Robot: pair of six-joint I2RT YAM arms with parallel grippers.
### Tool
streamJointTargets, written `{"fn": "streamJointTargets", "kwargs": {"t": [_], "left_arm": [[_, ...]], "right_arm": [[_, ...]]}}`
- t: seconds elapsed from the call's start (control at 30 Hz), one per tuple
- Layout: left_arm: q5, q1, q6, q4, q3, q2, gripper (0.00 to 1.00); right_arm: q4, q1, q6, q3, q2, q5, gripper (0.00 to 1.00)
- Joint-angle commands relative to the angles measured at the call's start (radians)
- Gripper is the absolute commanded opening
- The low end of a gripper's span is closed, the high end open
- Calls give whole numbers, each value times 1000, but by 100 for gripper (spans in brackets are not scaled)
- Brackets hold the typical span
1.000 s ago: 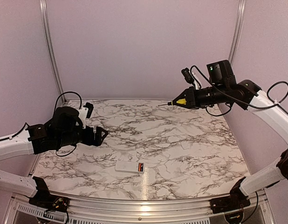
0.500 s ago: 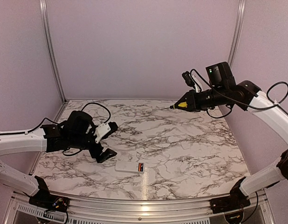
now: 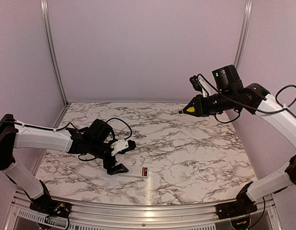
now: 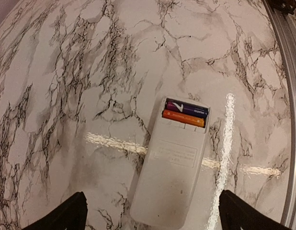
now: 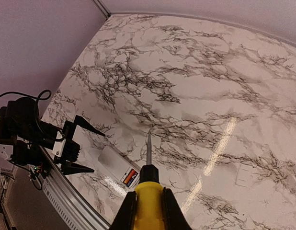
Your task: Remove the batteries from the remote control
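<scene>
The robot will move its left gripper down and along the white remote control (image 3: 131, 172) toward its bay and close on both long sides, because the gripper's fingers are still hovering apart.
The white remote control (image 3: 131, 172) lies near the table's front edge, back side up, its bay open at the right end. Two batteries (image 4: 185, 115) lie in the bay, one orange, one dark purple. In the left wrist view the remote (image 4: 174, 163) lies between my fingers. My left gripper (image 3: 125, 156) is open, just above the remote's left end, one finger on each side and apart from it. My right gripper (image 3: 198, 106) is shut on a yellow screwdriver (image 5: 149, 199), held high over the right back of the table. The remote (image 5: 112, 162) and batteries (image 5: 130, 178) also show below its tip.
A small flat pale rectangle (image 3: 190, 149) lies on the marble table (image 3: 186, 167) right of centre; it also shows in the right wrist view (image 5: 244, 175). A metal rail (image 3: 148, 211) runs along the front edge. Walls close the back and sides.
My left arm has swung right and down from the left side until its open gripper straddles the remote's left end. My right gripper with the screwdriver has shifted slightly right and down.
</scene>
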State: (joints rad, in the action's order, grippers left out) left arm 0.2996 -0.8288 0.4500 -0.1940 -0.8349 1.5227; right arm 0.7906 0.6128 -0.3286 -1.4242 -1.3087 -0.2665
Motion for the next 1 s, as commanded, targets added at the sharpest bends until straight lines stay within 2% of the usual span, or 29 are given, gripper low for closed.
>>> {"fn": "streamJointTargets", "kwargs": {"t": [0.0,0.33,0.57,0.97], "left_arm": [[74,-1,75,75,-24,61,99],[123,-3,67,312,69,137,99],[141,-1,145,312,71,200,99],[228,22,160,395,96,288,95]], "right_arm": [[19,-5,19,-11,-4,36,0],[-2,-5,16,-39,-94,3,0],[0,-5,9,-105,-173,-23,0],[30,-5,-13,-187,-262,-28,0]]}}
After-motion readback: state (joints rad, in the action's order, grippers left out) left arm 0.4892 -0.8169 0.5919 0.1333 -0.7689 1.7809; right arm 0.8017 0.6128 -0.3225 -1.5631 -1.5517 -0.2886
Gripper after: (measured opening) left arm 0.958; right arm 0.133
